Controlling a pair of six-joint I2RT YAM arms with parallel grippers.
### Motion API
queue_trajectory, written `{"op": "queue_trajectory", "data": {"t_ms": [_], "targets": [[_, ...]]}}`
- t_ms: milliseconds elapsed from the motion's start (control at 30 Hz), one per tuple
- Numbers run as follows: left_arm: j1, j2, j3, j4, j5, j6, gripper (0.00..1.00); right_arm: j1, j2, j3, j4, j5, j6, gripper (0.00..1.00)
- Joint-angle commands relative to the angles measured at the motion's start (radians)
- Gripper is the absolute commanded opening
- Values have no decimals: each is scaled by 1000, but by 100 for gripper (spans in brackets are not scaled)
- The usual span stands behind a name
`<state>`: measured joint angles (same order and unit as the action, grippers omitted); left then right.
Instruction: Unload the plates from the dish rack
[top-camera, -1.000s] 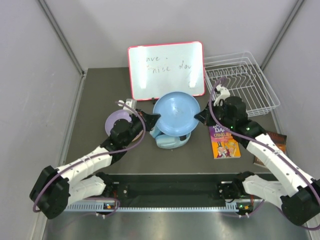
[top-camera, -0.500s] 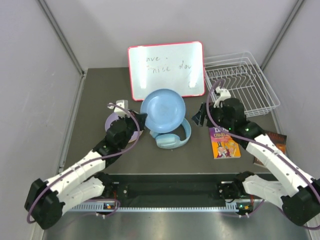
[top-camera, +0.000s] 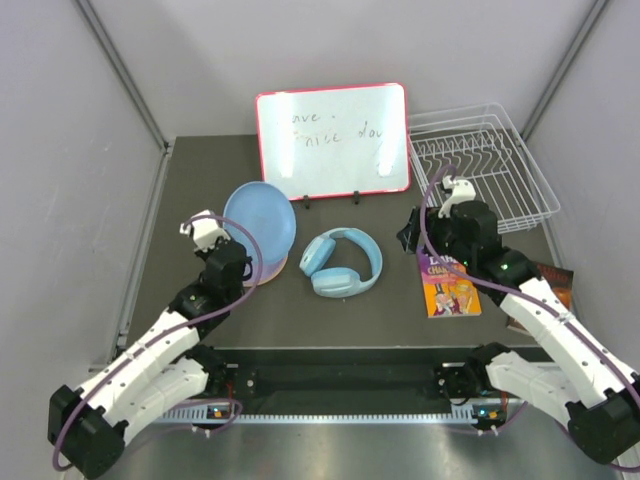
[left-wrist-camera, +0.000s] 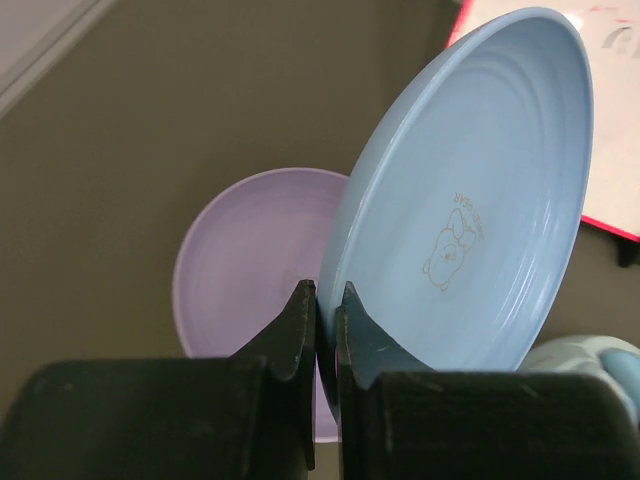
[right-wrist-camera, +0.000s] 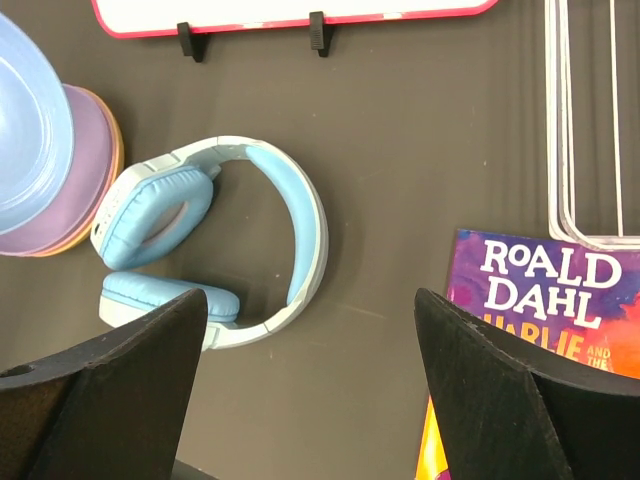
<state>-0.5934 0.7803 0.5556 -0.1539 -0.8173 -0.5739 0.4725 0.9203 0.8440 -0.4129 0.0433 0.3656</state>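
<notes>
The light blue plate still hangs on edge above the stack, so the left gripper needs to move down next toward the lavender plate (left-wrist-camera: 240, 260) below and let go of the light blue plate's rim there.
My left gripper (left-wrist-camera: 325, 290) is shut on the lower rim of the light blue plate (left-wrist-camera: 470, 190). It holds the plate tilted on edge over the lavender plate (left-wrist-camera: 240, 260). In the top view the blue plate (top-camera: 260, 220) stands at the left of the table, and my left gripper (top-camera: 247, 266) is at its near edge. The lavender plate (right-wrist-camera: 85, 170) tops a small stack with a tan-orange rim (right-wrist-camera: 116, 160) showing. The white wire dish rack (top-camera: 485, 165) at the back right holds no plates. My right gripper (top-camera: 408, 236) hangs open over bare table right of the headphones, its fingers wide apart (right-wrist-camera: 310, 298).
A red-framed whiteboard (top-camera: 333, 140) stands at the back centre. Light blue headphones (top-camera: 342, 262) lie in the middle. A Roald Dahl book (top-camera: 448, 283) lies under my right arm, with another book (top-camera: 545, 290) further right. Grey walls close in both sides.
My right gripper opened, let go of the blue plate and drew back slightly. My left gripper carried the plate leftward from above the headphones to over the stack.
</notes>
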Motion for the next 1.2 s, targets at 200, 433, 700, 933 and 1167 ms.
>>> {"op": "queue_trajectory", "data": {"t_ms": [200, 433, 700, 933, 1167], "targets": [[213, -29, -112, -3, 78, -72, 0, -8, -5, -34, 29, -10, -17, 85], [224, -12, -148, 37, 173, -81, 0, -9, 15, -54, 46, -11, -19, 85], [231, 51, -135, 25, 251, -103, 82, -9, 34, -66, 62, -14, -19, 85], [230, 10, -86, -13, 222, -28, 99, -9, 26, -79, 65, 53, -50, 89], [231, -104, -34, 31, 354, 143, 99, -12, -73, -135, 105, 279, -120, 97]]}}
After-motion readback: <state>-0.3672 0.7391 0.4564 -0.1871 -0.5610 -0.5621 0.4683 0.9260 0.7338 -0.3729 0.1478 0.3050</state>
